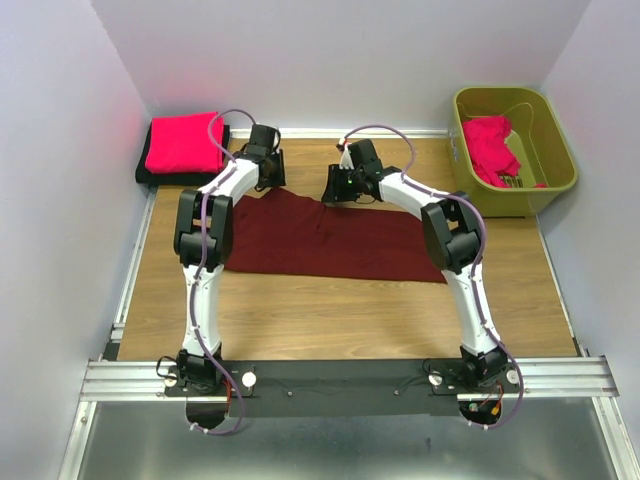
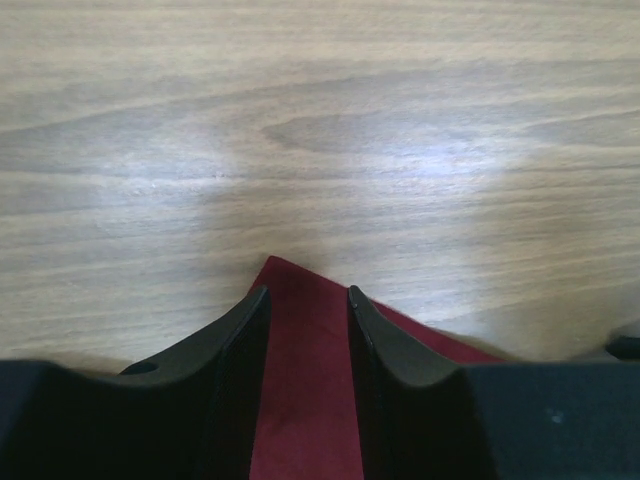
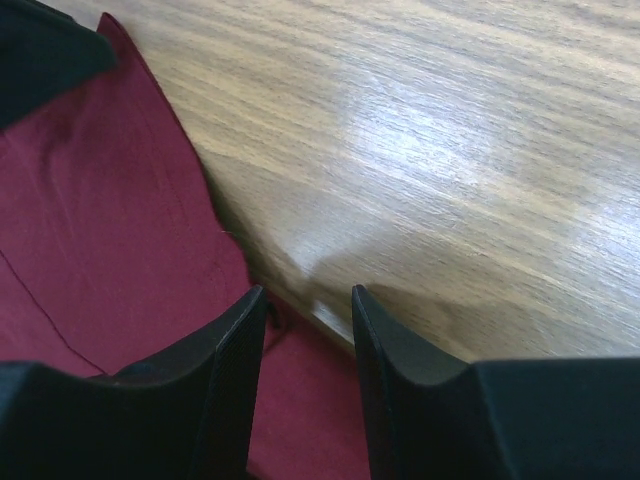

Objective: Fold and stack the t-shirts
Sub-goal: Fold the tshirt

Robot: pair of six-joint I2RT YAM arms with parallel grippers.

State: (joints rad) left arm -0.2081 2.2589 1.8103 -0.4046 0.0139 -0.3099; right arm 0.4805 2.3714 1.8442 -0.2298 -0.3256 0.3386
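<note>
My left gripper is open just above the far corner of the maroon t-shirt, which lies between its fingers, so it will lower onto that corner and close.
A dark maroon t-shirt (image 1: pixel 320 235) lies folded in half lengthwise on the wooden table. My left gripper (image 1: pixel 266 178) is at the shirt's far left corner. In the left wrist view, my left gripper (image 2: pixel 308 292) has its jaws apart with the maroon corner (image 2: pixel 305 380) lying between them. My right gripper (image 1: pixel 337 190) is at the shirt's far edge, near the middle. In the right wrist view, my right gripper (image 3: pixel 308 290) stands open over the cloth edge (image 3: pixel 110 200), with bare table showing between the jaws. A folded pinkish-red shirt (image 1: pixel 183 143) rests on a black one (image 1: pixel 146 176) at the far left.
An olive-green bin (image 1: pixel 562 172) stands at the far right with a crumpled pinkish-red shirt (image 1: pixel 490 150) inside. Grey walls close in the table on the left, back and right. Part of the left gripper (image 3: pixel 40 50) shows in the right wrist view.
</note>
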